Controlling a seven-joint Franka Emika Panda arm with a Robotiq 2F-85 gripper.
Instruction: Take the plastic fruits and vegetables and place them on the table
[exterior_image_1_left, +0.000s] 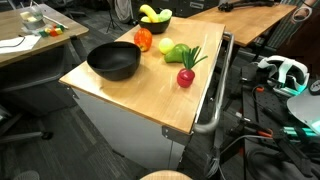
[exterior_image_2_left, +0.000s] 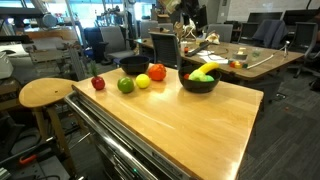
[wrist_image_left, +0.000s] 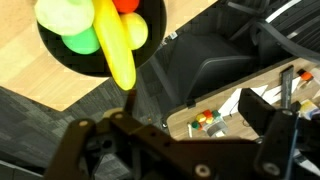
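Note:
My gripper lowers onto the yellow banana's lower end (exterior_image_2_left: 213, 67) (wrist_image_left: 124, 73) next and closes, because that end sticks out over the bowl's rim, clear of the other fruits.
A black bowl (exterior_image_1_left: 157, 22) at the table's far end holds a yellow banana (exterior_image_1_left: 150, 12) and green and yellow plastic fruits. It also shows in an exterior view (exterior_image_2_left: 198, 84) and in the wrist view (wrist_image_left: 60, 55), with the banana (wrist_image_left: 115, 45) sticking out over its rim. An orange pepper (exterior_image_1_left: 143, 39), a yellow fruit (exterior_image_1_left: 165, 47), a green fruit (exterior_image_1_left: 179, 53) and a red fruit with green leaves (exterior_image_1_left: 186, 75) lie on the wooden table (exterior_image_1_left: 150, 95). My gripper (wrist_image_left: 175, 140) hangs high above the bowl, open and empty.
A second black bowl (exterior_image_1_left: 113, 61) stands empty on the table near the loose fruits. A round wooden stool (exterior_image_2_left: 45, 93) stands beside the table. Other desks with clutter (exterior_image_2_left: 240, 60) stand behind, and cables and gear (exterior_image_1_left: 285, 75) lie at one side.

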